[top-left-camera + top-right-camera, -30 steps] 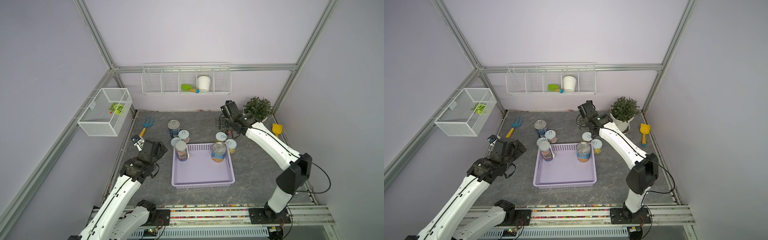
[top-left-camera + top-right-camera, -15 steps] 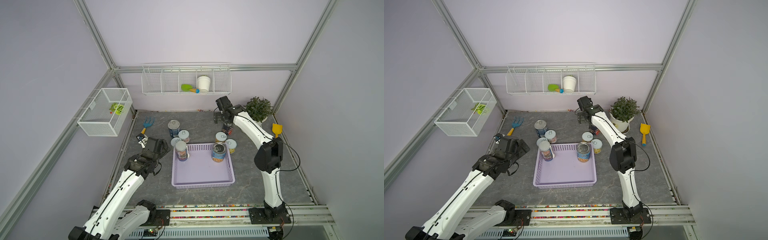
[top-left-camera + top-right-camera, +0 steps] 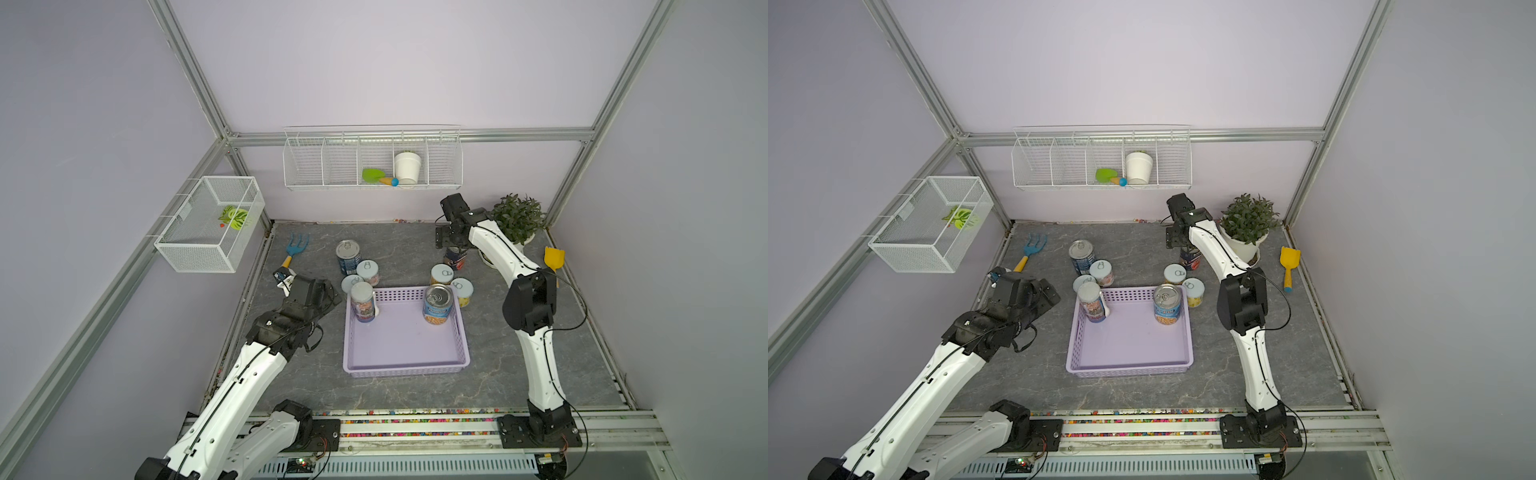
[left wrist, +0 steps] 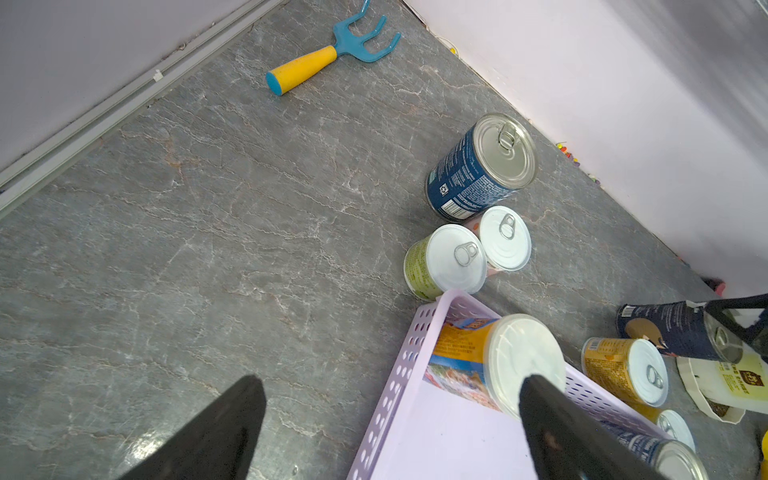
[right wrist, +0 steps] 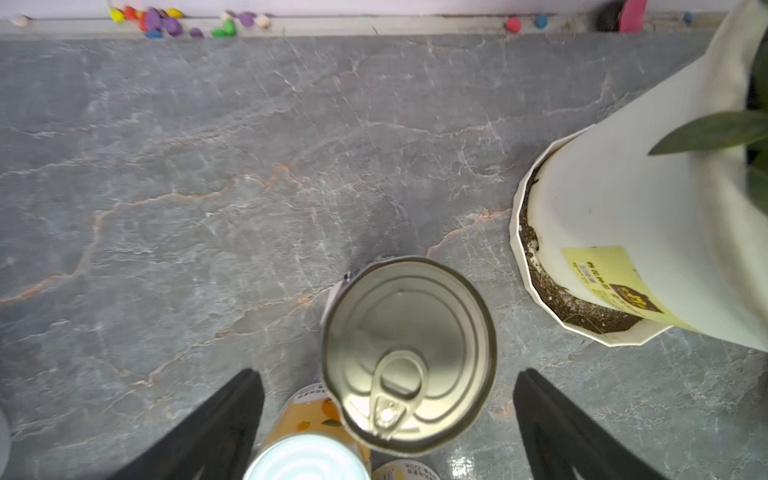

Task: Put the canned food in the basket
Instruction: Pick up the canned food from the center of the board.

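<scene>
My right gripper's open fingers already stand either side of the silver top of the dark-labelled can (image 5: 409, 356), so next I must move down around it and close there.
The lavender basket (image 3: 405, 336) lies mid-table with two upright cans at its far end, a pale-lidded one (image 3: 362, 302) and a silver-topped one (image 3: 437, 304). Three more cans (image 3: 348, 257) stand behind its far left corner and three (image 3: 441, 274) behind its far right. My left gripper (image 4: 392, 379) hangs open beside the basket's far left corner (image 4: 419, 332), holding nothing. My right gripper (image 5: 388, 374) is open above the dark silver-topped can (image 5: 409, 353) next to the plant pot, with one finger on each side and neither touching it.
A potted plant (image 3: 517, 220) stands at the back right, close to my right arm, with a yellow shovel (image 3: 554, 257) beyond it. A blue rake (image 3: 296, 245) lies at the back left. A wire shelf (image 3: 372, 158) hangs on the back wall and a mesh basket (image 3: 210, 224) on the left wall.
My right arm has folded inward, its elbow swinging left, and the gripper has settled over the dark can. My left gripper has crept slightly toward the basket. Both stay open.
</scene>
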Controlling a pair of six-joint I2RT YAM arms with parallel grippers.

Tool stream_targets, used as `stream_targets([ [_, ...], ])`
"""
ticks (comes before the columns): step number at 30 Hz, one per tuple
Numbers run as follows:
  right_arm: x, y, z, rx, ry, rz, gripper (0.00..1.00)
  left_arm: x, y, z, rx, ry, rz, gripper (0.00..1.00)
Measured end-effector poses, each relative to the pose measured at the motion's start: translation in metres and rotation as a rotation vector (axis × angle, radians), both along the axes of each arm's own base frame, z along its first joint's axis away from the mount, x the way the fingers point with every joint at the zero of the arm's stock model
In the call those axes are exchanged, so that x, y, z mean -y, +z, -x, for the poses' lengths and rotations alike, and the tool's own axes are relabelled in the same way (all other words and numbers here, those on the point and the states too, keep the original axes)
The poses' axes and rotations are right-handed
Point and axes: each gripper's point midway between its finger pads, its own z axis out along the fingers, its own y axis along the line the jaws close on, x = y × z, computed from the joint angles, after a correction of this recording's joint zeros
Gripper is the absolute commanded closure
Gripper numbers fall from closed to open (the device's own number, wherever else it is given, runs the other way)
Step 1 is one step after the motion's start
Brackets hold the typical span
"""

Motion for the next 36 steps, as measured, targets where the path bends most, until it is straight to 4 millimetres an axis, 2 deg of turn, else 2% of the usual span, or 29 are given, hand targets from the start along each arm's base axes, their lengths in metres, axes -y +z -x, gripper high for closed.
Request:
stream_targets([
  [13,0.003,-0.015,-0.002,-0.034,-0.006,-0.011,0.04,0.000,0.002,0.001,0.007,0.000,0.003,0.00],
  [21,0.008,-0.034,-0.004,-0.073,-0.015,-0.028,0.19,0.000,0.002,0.001,0.008,0.000,0.004,0.00],
  [31,0.006,-0.034,-0.006,-0.077,-0.002,-0.040,0.43,0.000,0.002,0.001,0.008,-0.002,0.002,0.00],
  [36,0.006,-0.034,-0.005,-0.074,-0.002,-0.041,0.47,0.000,0.002,0.001,0.008,-0.006,-0.002,0.00],
])
